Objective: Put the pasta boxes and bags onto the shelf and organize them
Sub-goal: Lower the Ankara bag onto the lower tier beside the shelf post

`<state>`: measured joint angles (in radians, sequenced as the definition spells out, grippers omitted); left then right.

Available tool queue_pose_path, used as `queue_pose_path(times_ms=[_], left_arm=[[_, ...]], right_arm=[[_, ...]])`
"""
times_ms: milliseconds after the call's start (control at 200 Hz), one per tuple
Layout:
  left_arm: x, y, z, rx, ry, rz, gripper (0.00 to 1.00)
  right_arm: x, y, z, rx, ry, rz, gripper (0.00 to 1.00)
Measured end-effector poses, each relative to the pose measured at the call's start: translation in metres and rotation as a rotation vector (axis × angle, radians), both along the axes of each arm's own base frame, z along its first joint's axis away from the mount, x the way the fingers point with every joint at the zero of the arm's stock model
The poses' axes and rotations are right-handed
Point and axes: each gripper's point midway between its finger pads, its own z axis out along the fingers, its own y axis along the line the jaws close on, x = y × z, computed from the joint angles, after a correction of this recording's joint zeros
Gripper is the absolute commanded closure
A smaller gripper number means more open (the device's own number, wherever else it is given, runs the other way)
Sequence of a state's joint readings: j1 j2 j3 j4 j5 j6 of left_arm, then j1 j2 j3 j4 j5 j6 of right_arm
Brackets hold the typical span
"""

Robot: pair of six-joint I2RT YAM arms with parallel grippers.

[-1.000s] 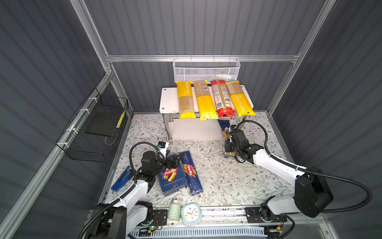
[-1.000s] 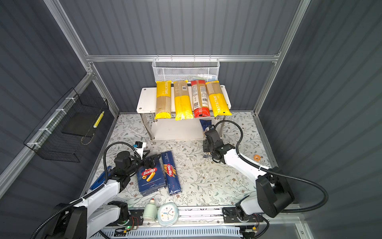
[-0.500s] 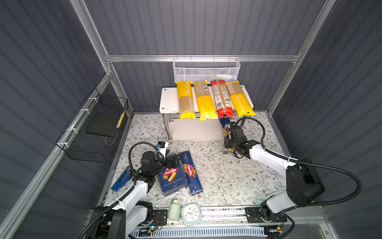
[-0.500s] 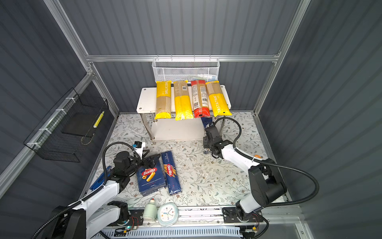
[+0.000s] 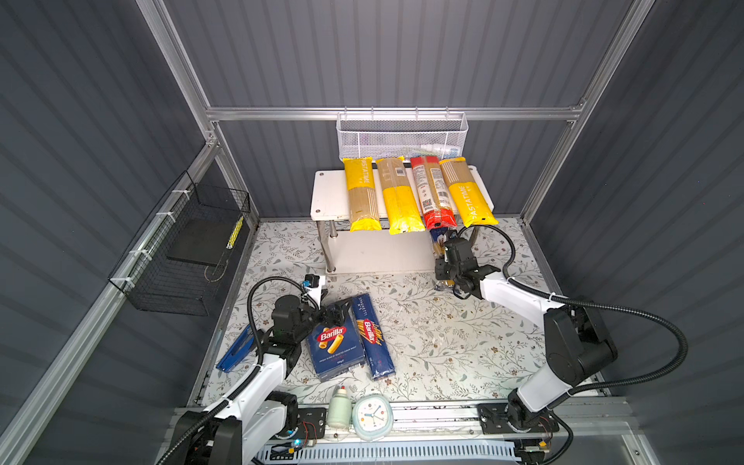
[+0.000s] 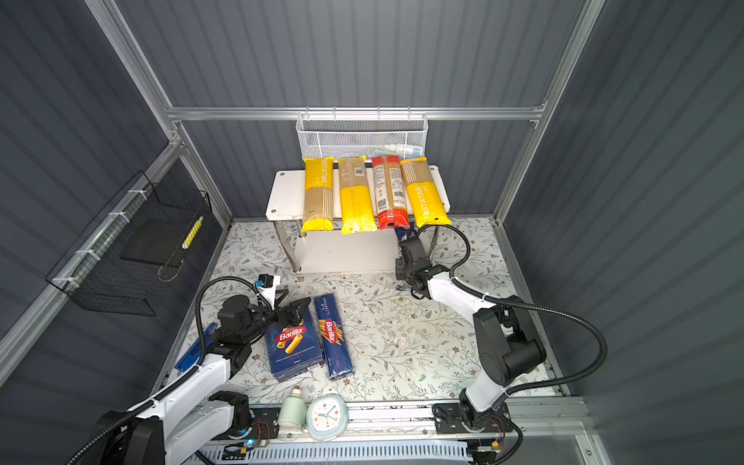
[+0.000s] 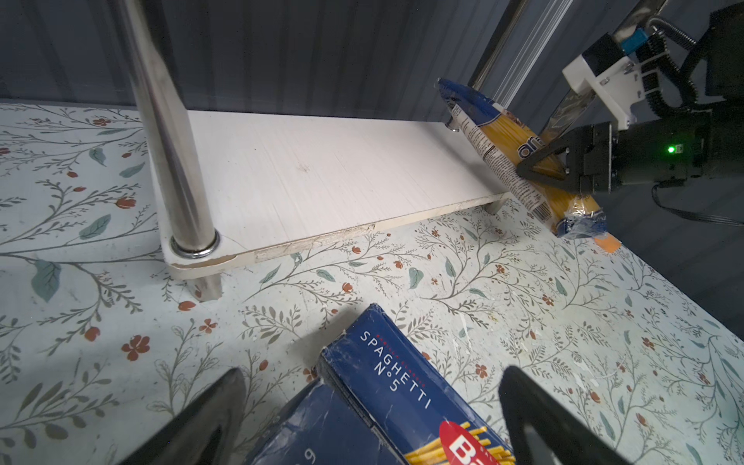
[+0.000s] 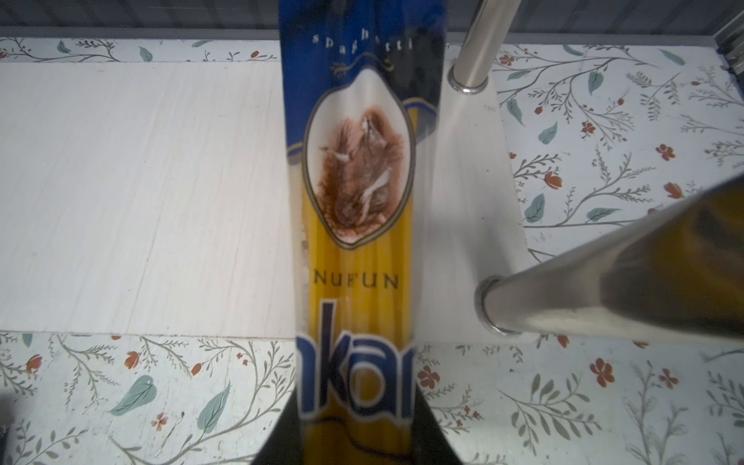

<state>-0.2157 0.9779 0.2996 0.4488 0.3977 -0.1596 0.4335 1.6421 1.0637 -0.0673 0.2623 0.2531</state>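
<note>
Next, my right gripper eases outward and down to release the blue-and-clear bag [image 8: 354,201], since the lower board beside the chrome legs lies outward of it and below.
The white shelf [image 5: 326,197] carries three yellow bags [image 5: 362,193] and a red bag [image 5: 432,193] side by side on its top board. My right gripper [image 5: 451,253] is shut on the blue-and-clear bag [image 8: 354,201], gripping its near half. The bag's far end reaches over the lower board [image 8: 141,181], beside the right-hand legs. The wide Barilla box [image 5: 336,350] and the narrow spaghetti box [image 5: 372,338] lie flat on the floral table. My left gripper [image 7: 372,376] hovers open over their far ends, one finger either side, holding nothing.
A white mesh basket [image 5: 402,137] hangs on the back wall above the shelf. A black wire basket [image 5: 185,249] hangs on the left wall. A blue flat object [image 5: 237,350] lies at the left edge. A clock [image 5: 372,414] and small bottle [image 5: 340,406] stand at the front. A chrome leg [image 8: 604,298] is close beside the blue bag.
My right arm has reached toward the shelf, carrying the blue bag further in over the lower board. The left arm and both boxes have not moved.
</note>
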Motion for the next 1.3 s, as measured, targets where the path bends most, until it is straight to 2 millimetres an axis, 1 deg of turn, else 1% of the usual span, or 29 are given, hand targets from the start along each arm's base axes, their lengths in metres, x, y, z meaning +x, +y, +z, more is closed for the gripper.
queue_pose_path(times_ms=[370, 595, 710, 900, 950, 1081, 1166, 1236, 1301], left_arm=[[0.0, 0.001, 0.001, 0.003, -0.005, 0.004, 0.01], [0.001, 0.002, 0.001, 0.004, -0.005, 0.009, 0.01], [0.001, 0.004, 0.0, 0.01, -0.004, 0.025, 0.01], [0.001, 0.01, 0.006, 0.022, -0.029, 0.058, 0.01], [0.001, 0.013, 0.006, 0.03, -0.031, 0.074, 0.01], [0.002, 0.019, 0.009, 0.043, -0.041, 0.107, 0.01], [0.003, 0.021, 0.006, 0.049, -0.032, 0.118, 0.01], [0.003, 0.021, 0.004, 0.052, -0.026, 0.122, 0.01], [0.003, 0.022, 0.002, 0.055, -0.019, 0.125, 0.01]], right_arm=[[0.007, -0.007, -0.006, 0.0, 0.002, -0.019, 1.0], [0.016, -0.009, -0.01, 0.002, -0.004, -0.031, 0.99], [0.019, -0.01, -0.014, 0.0, -0.003, -0.034, 0.98], [0.025, -0.01, -0.014, 0.002, -0.007, -0.038, 0.96], [0.027, -0.01, -0.015, 0.003, -0.007, -0.039, 0.93], [0.03, -0.012, -0.018, 0.003, -0.004, -0.045, 0.92], [0.032, -0.013, -0.02, 0.004, -0.003, -0.051, 0.87], [0.035, -0.013, -0.02, 0.007, -0.009, -0.053, 0.77], [0.036, -0.012, -0.019, 0.009, -0.012, -0.053, 0.74]])
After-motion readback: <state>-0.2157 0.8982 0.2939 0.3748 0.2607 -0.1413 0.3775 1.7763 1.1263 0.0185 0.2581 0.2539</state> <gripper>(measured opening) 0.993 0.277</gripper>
